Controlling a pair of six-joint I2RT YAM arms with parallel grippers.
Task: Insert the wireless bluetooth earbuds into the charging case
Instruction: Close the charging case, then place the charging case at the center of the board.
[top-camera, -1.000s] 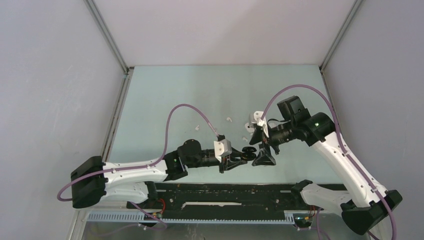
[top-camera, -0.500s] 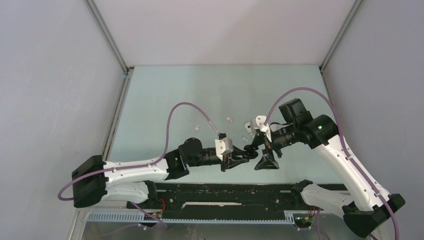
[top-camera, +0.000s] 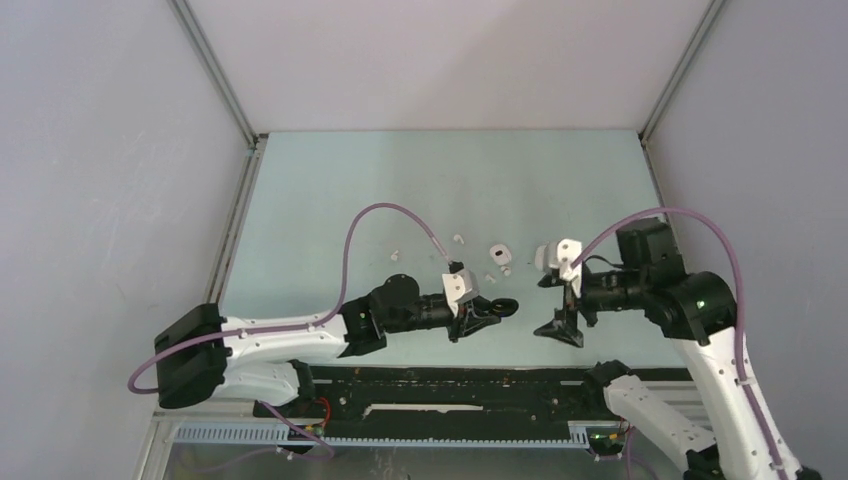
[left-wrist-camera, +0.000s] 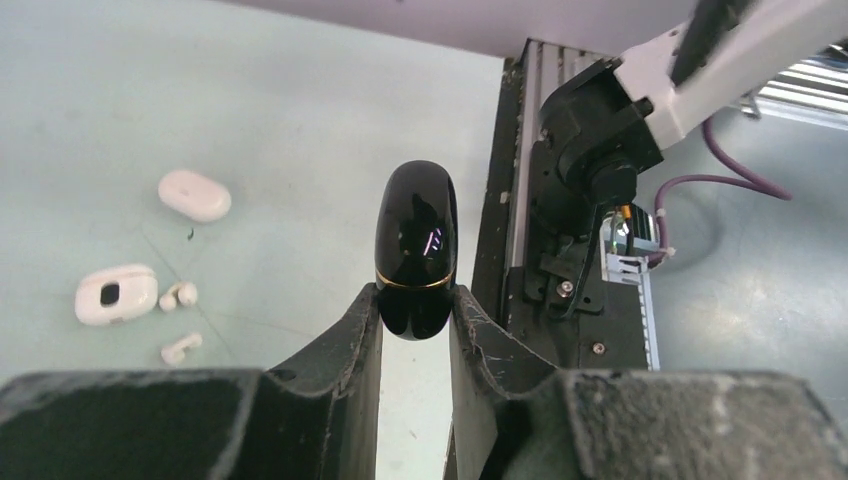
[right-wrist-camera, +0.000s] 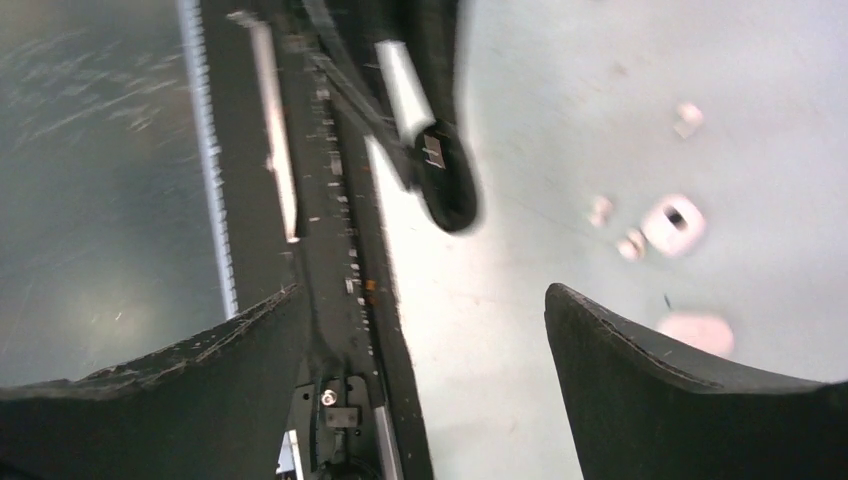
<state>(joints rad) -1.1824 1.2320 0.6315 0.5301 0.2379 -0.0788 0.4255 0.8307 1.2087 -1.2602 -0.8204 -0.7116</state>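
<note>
I should move my left gripper away from the open right gripper and bring the black case (top-camera: 505, 306) down to the table, because the case is still hanging above the table.
A glossy black charging case (left-wrist-camera: 416, 250) with a thin gold seam is pinched at its lower end by my left gripper (left-wrist-camera: 413, 300), which is shut on it above the table. From above, the case (top-camera: 505, 306) pokes out past the left gripper (top-camera: 490, 313). My right gripper (top-camera: 553, 305) hangs just right of it, open and holding nothing; in its own view the right gripper (right-wrist-camera: 425, 290) faces the black case (right-wrist-camera: 450, 185) from a distance. Small white earbuds (left-wrist-camera: 180, 293) lie beside an open white case (left-wrist-camera: 116, 295) on the table.
A closed white case (left-wrist-camera: 195, 195) lies beyond the open one. More white earbuds (top-camera: 458, 239) are scattered on the mat (top-camera: 330, 200) behind the grippers. The black base rail (top-camera: 450, 395) runs along the near edge. Grey walls enclose the table.
The right gripper has drawn back to the right, away from the black case it was next to. The left gripper has shifted slightly right, still holding the case.
</note>
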